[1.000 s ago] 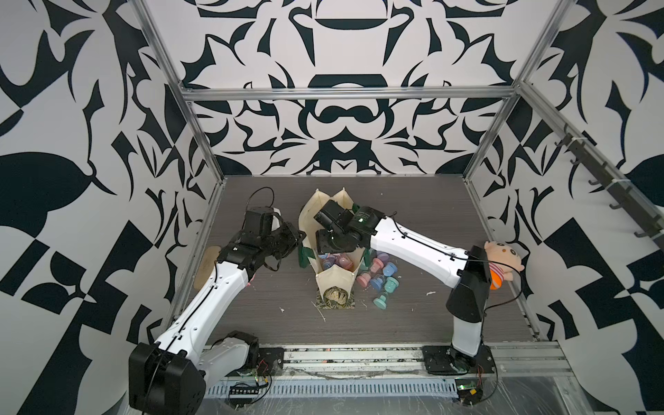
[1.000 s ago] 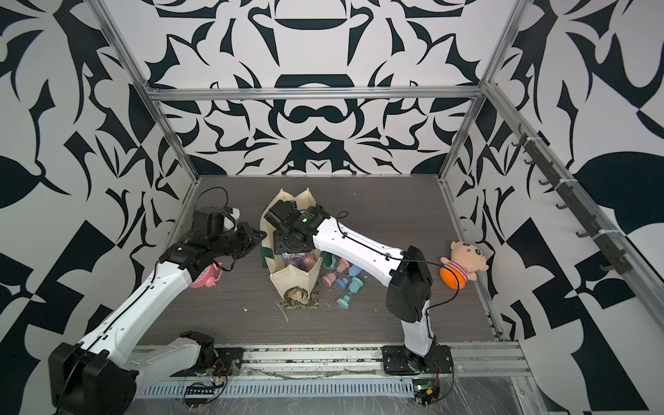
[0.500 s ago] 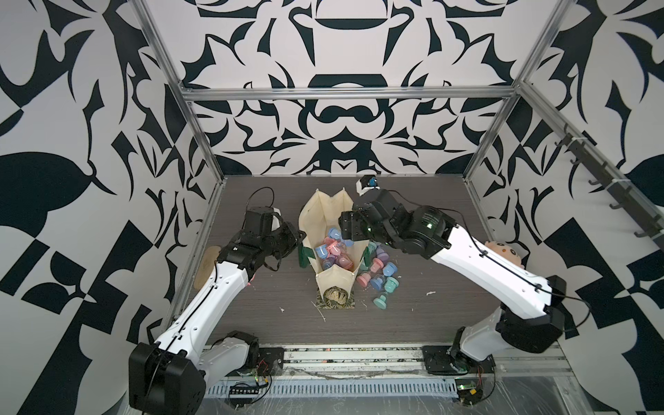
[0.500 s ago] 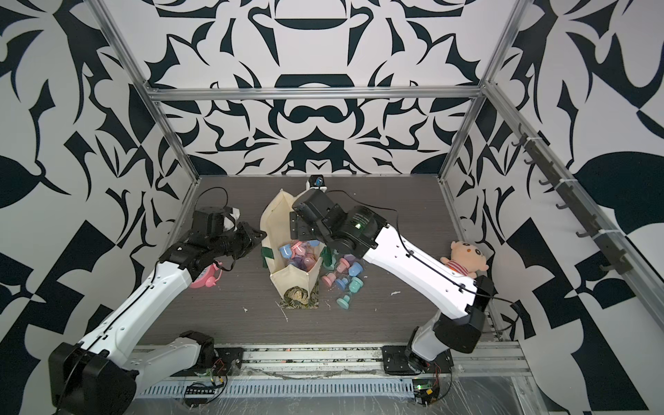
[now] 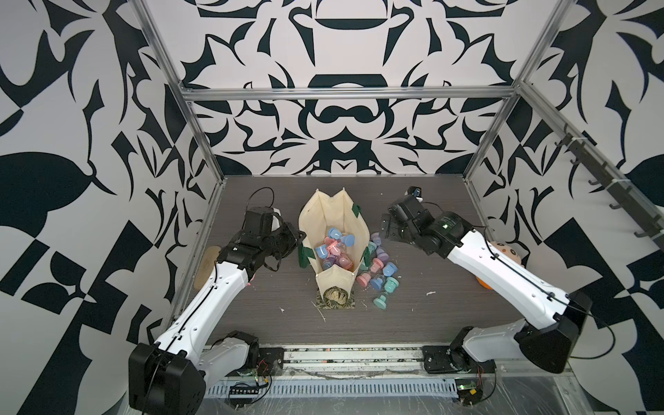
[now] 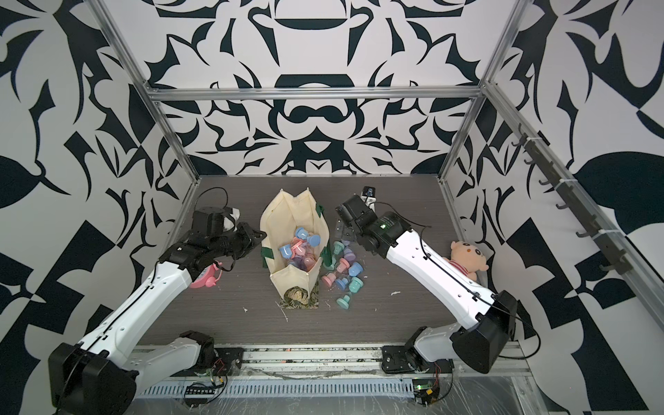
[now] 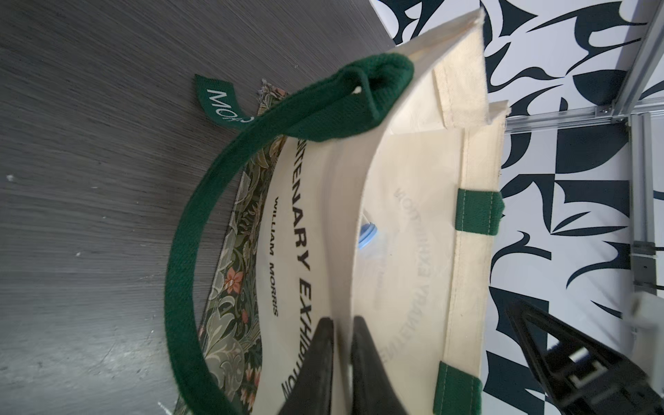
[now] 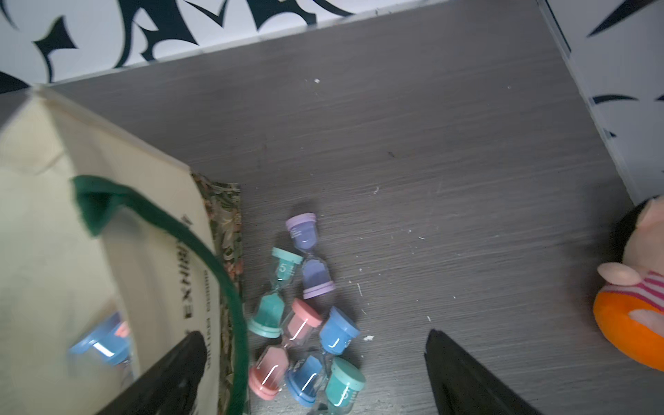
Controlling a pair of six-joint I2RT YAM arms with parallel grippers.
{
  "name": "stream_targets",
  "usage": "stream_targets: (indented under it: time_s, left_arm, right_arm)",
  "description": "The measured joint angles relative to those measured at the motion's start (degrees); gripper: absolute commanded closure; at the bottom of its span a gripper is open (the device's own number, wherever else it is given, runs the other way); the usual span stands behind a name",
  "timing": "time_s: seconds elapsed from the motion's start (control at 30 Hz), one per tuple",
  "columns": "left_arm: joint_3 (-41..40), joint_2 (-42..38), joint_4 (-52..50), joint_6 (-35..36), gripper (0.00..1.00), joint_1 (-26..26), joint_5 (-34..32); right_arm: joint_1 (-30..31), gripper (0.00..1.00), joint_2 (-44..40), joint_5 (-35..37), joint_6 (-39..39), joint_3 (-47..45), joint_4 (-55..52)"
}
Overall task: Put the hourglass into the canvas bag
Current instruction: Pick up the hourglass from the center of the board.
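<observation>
Bare table beside the near bulb of the purple hourglass (image 5: 382, 253) (image 8: 315, 272) at the pile's far end leaves room for my fingers, so my right gripper will go down onto that bulb next.
The cream canvas bag (image 5: 325, 215) (image 6: 284, 215) stands open mid-table with dark green handles. Several pastel hourglasses (image 5: 332, 248) lie inside it. More hourglasses (image 5: 379, 269) (image 8: 305, 323) lie in a pile on the table against its right side. My left gripper (image 5: 300, 241) (image 7: 343, 321) is shut on the bag's left wall at the rim, with the cloth (image 7: 413, 179) pinched between its fingers. My right gripper (image 5: 386, 228) (image 8: 314, 334) hangs open and empty to the right of the bag (image 8: 43, 215), above the loose pile.
A plush doll (image 6: 467, 255) (image 8: 636, 287) with an orange ball sits by the right wall. A pink object (image 6: 204, 278) lies under my left arm, and a flat wooden piece (image 5: 206, 266) lies at the left edge. Small white crumbs dot the table.
My right arm has swung out from over the bag's mouth to the right, and its jaws have opened wide. The left gripper has kept its hold on the bag.
</observation>
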Motion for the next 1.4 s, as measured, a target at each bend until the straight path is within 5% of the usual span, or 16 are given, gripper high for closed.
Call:
stream_targets:
  time_s: [0.27,0.53,1.4]
  left_arm:
    - [0.00,0.00,-0.04,0.00,0.85,0.00,0.00]
    - [0.00,0.00,-0.02,0.02,0.85,0.00,0.00]
    - [0.00,0.00,-0.02,0.02,0.85,0.00,-0.02]
  right_arm:
    - [-8.20,0.29,4.72,-12.33,-4.48,-5.33,2.95]
    - [-9.07,0.33,11.85,-19.04,-9.90,-5.53,5.35]
    - [-9.11,0.53,31.98,-20.79,-18.05,0.72,6.84]
